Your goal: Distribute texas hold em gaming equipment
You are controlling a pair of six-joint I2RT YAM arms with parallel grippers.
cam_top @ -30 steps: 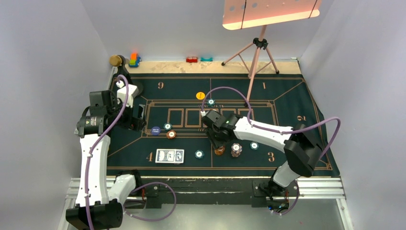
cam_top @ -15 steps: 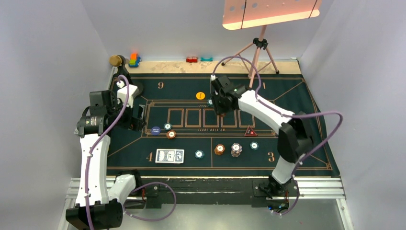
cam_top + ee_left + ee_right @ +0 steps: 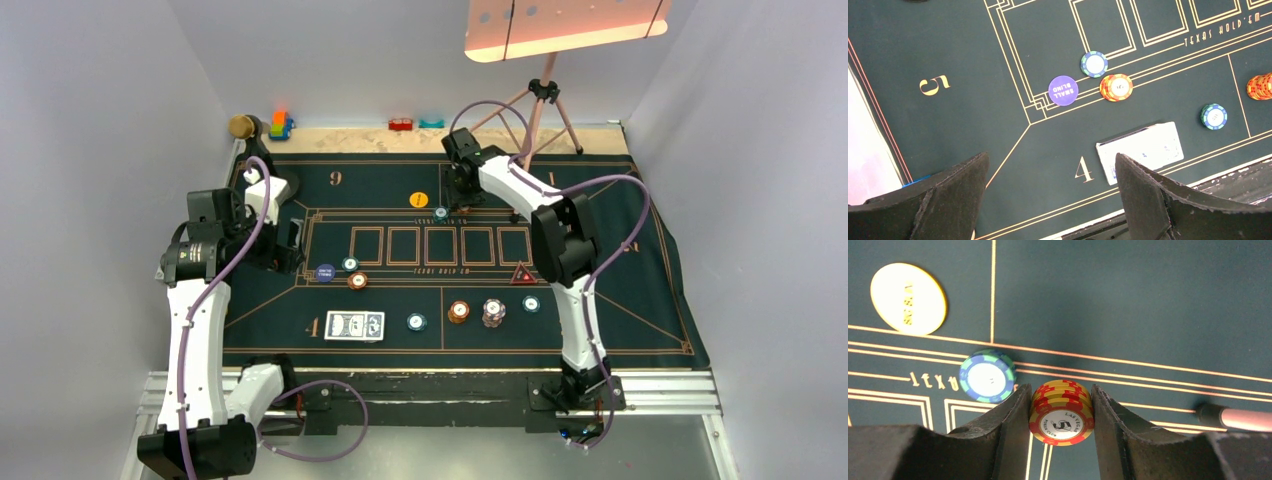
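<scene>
I need to lower my right gripper next onto the mat's gold lines beside the teal chip (image 3: pixel 987 375).
My right gripper (image 3: pixel 1060 388) is shut on a short stack of orange-and-yellow chips (image 3: pixel 1062 415), held above the green mat. Below it lie a teal chip (image 3: pixel 987 375) and the yellow disc button (image 3: pixel 908 298). From above, this gripper (image 3: pixel 462 192) hangs over the mat's far side. My left gripper (image 3: pixel 1051 156) is open and empty above the "4" mark. Ahead of it are the card deck (image 3: pixel 1140 150), the dark-blue "small blind" button (image 3: pixel 1063 90), a teal chip (image 3: pixel 1094 64) and an orange chip (image 3: pixel 1116 87). The red triangle marker (image 3: pixel 521 274) lies just in front of the mat's rightmost card outline.
Near the front lie an orange stack (image 3: pixel 458 312), a pale stack (image 3: pixel 493 312) and teal chips (image 3: pixel 416 322) (image 3: pixel 531 304). A tripod stand (image 3: pixel 535 110) rises just right of my right gripper. Toy blocks (image 3: pixel 281 124) (image 3: pixel 401 124) sit beyond the mat.
My right arm has swung from the front-middle of the mat to its far side, carrying orange chips. The left arm has not moved.
</scene>
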